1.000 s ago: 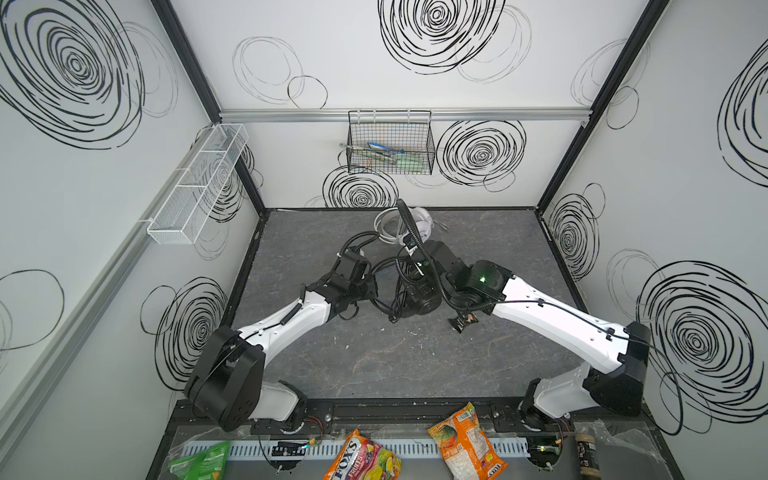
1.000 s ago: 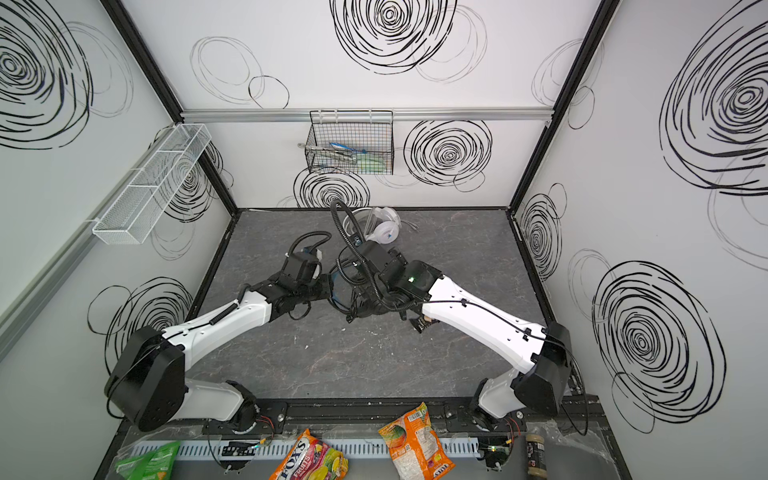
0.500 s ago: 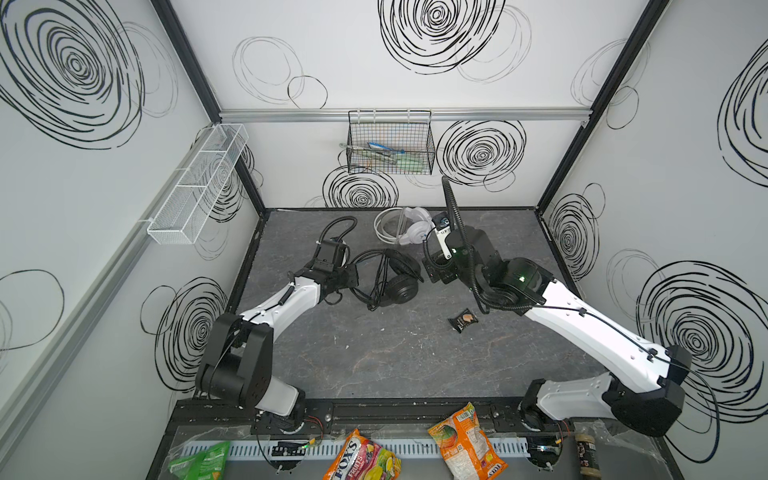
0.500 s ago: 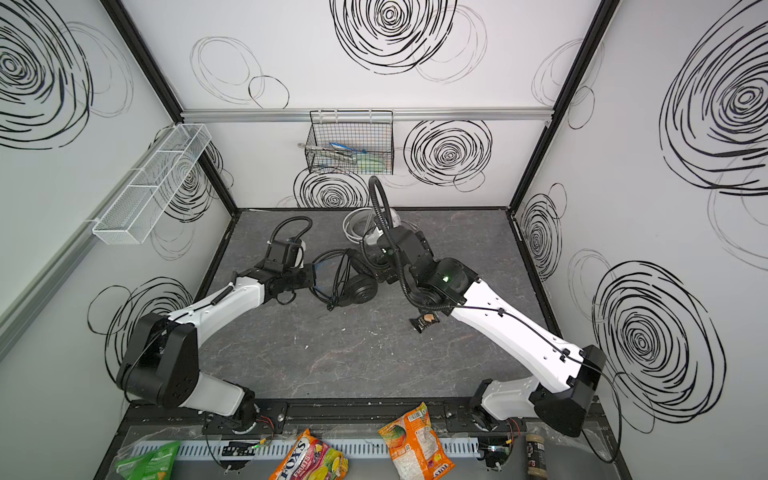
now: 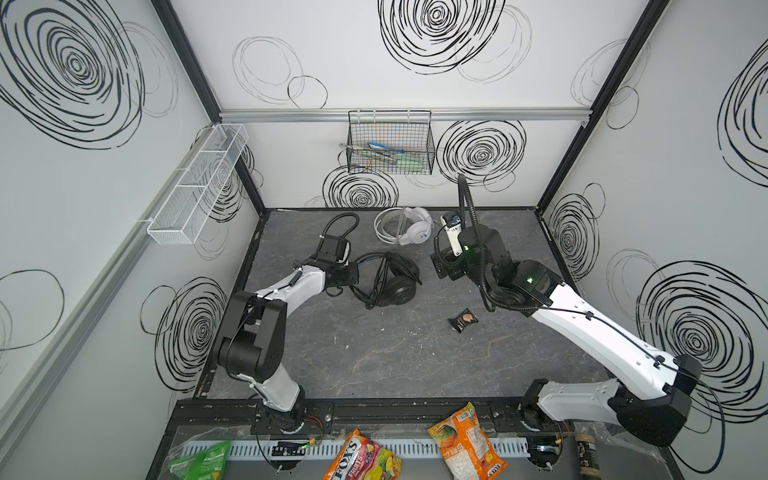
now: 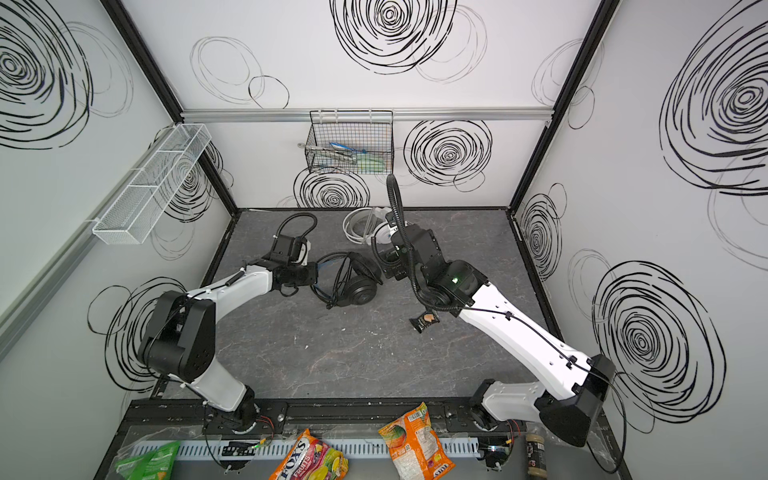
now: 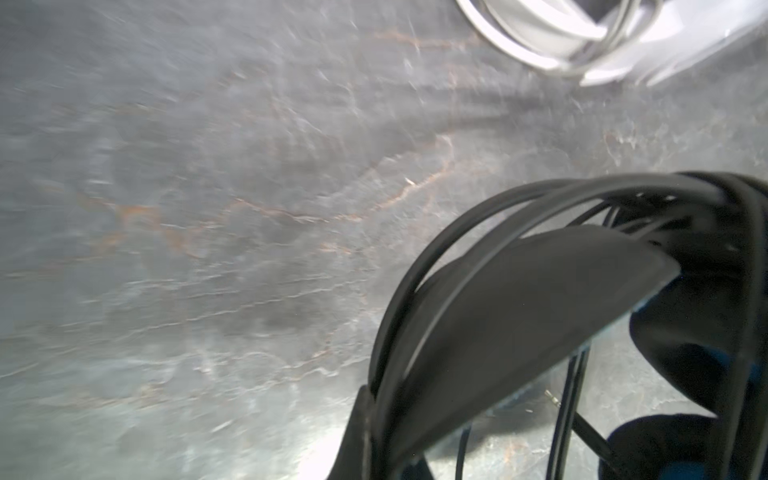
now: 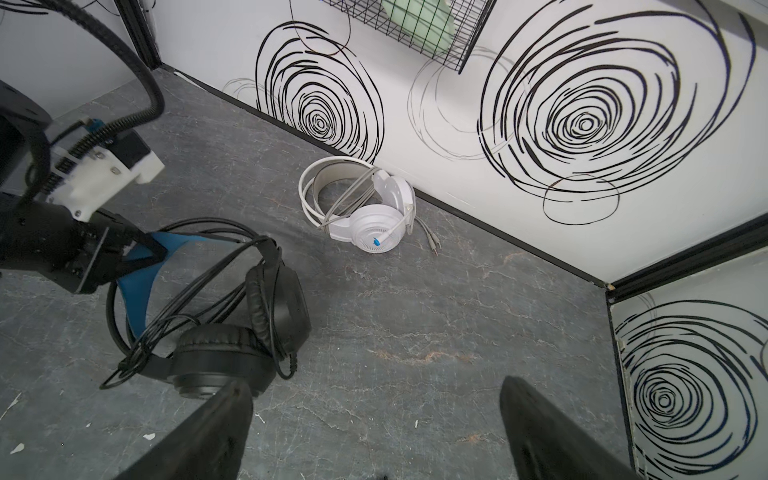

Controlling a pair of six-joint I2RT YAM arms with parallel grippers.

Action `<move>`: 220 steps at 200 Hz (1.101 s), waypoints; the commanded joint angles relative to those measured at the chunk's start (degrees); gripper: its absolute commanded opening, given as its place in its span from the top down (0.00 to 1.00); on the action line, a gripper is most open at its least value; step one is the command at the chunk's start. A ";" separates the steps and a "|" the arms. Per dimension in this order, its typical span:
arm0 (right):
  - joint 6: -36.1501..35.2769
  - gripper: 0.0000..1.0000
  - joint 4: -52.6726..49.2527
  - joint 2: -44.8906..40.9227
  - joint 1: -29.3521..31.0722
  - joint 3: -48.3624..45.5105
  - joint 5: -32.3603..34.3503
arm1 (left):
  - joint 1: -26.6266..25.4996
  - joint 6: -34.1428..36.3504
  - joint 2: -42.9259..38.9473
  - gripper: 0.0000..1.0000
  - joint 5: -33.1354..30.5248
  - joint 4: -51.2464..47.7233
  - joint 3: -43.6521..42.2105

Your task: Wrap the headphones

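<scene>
I will next slide the headband in my left gripper toward my right gripper and release it, as bare floor lies beyond the headphones' earcups from my left gripper.
The black headphones lie on the dark floor left of centre, their black cable looped loosely over the blue-lined headband. My left gripper is shut on that headband. In the left wrist view the gripper shows only as a dark finger against the band. The white headphones rest by the back wall with their white cable coiled round them. To the right of the black pair, my right gripper hangs open over bare floor.
A small dark snack packet lies right of centre. On the back wall hangs a black wire basket, and a white mesh shelf runs along the left wall. Snack bags lie beyond the front rail.
A second ago both grippers met at the black headphones mid-floor. The right gripper has pulled away to the back right, empty. The left gripper carried the headphones back and left.
</scene>
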 commanded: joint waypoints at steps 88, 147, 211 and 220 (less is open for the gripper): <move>0.80 0.03 2.53 -2.77 -1.20 -2.68 -1.14 | -5.91 -7.32 11.43 0.86 1.30 6.90 9.52; 0.98 0.03 3.69 -3.07 -1.95 -3.60 -1.60 | -5.72 -8.23 10.96 0.63 0.84 6.92 8.56; 2.80 0.03 6.48 -5.61 -3.79 -7.48 -2.48 | -3.49 -6.66 4.97 0.21 0.38 6.08 5.59; 3.82 0.03 7.52 -6.49 -4.23 -8.98 -2.48 | -3.16 -6.20 4.10 0.18 0.19 5.47 5.39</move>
